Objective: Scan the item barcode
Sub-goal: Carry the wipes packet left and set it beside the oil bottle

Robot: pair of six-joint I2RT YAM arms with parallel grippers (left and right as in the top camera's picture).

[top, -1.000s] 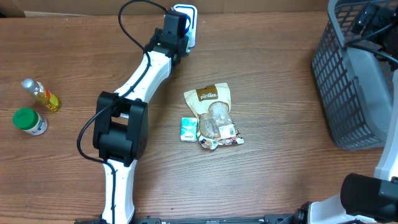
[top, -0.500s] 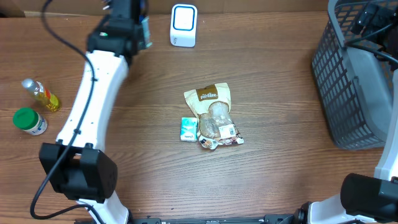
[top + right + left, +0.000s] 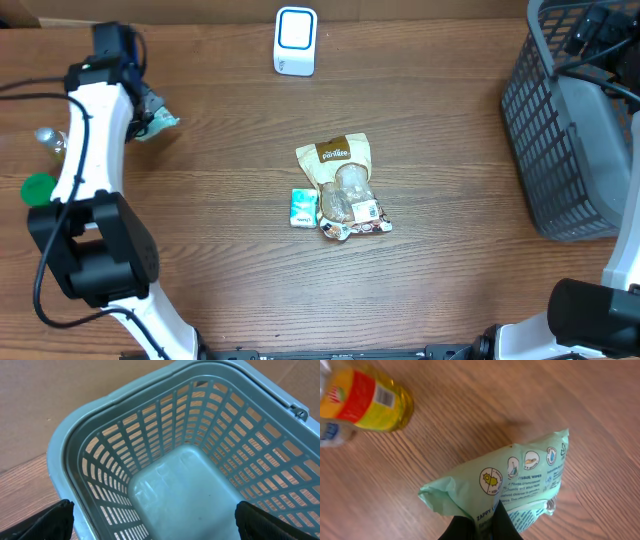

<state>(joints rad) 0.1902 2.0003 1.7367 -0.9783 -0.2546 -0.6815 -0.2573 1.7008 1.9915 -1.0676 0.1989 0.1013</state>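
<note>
The barcode of the pack is hidden, so next I need to move my left gripper down and to the left in the overhead view and release the pack on bare wood near the oil bottle.
The item is a mint-green pack of tissue wipes. My left gripper is shut on one crumpled end of it at the far left of the table. In the left wrist view the pack hangs just above the wood, printed face up, with the gripper pinching its near edge. Its barcode is out of view. The white scanner stands at the back centre, well to the right of the pack. My right gripper is open over the grey basket, holding nothing.
A yellow oil bottle lies just left of the pack, and a green-lidded jar sits nearer the front. A brown snack bag and a small green packet lie mid-table. The basket fills the right edge.
My left arm has swung from the scanner at the back centre across to the far left, carrying the wipes pack slightly upward. The right arm has not moved.
</note>
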